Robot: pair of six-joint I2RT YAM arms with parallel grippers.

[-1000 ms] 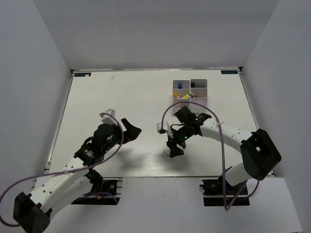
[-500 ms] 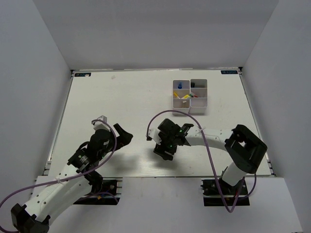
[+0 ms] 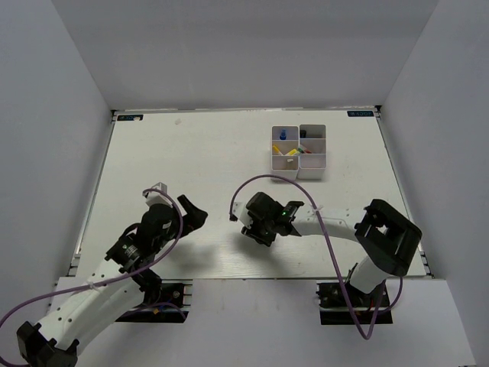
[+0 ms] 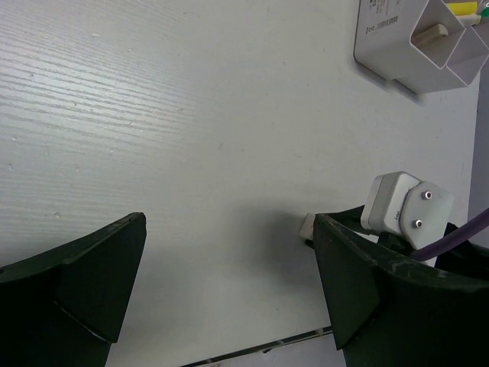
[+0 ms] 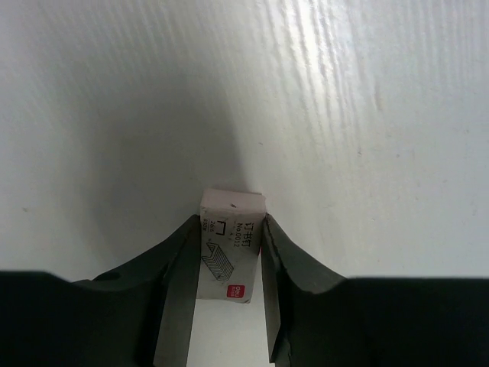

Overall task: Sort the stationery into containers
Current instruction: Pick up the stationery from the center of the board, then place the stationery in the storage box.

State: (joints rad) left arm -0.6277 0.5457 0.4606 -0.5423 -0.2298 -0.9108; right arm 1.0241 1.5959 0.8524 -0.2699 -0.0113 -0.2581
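My right gripper will go up, move outward over the bins' near section point(image 3: 312, 161) to the right in the top view and release the staple box, because that section looks empty.
A small white staple box point(image 5: 229, 252) with printed writing and a red logo lies on the table between my right gripper's point(image 5: 231, 223) fingers, and both pads press its long sides. From above, that gripper point(image 3: 255, 230) points down at the table's near middle and hides the box. My left gripper point(image 3: 192, 213) hovers open over bare table to the left, nothing between its fingers point(image 4: 99, 267). The containers point(image 3: 284, 163), white joined bins, stand at the back right with yellow, red and blue items inside. Their corner point(image 4: 382, 38) also shows in the left wrist view.
The right arm's white wrist camera point(image 4: 403, 206) and purple cable point(image 3: 260, 180) sit close to the left gripper's right finger. White walls enclose the table on three sides. The table's near edge point(image 4: 252, 350) runs just below the left gripper.
My right gripper has swung left and toward the near edge, lowered, and its jaws have closed in on the staple box. The left arm drew back toward its base.
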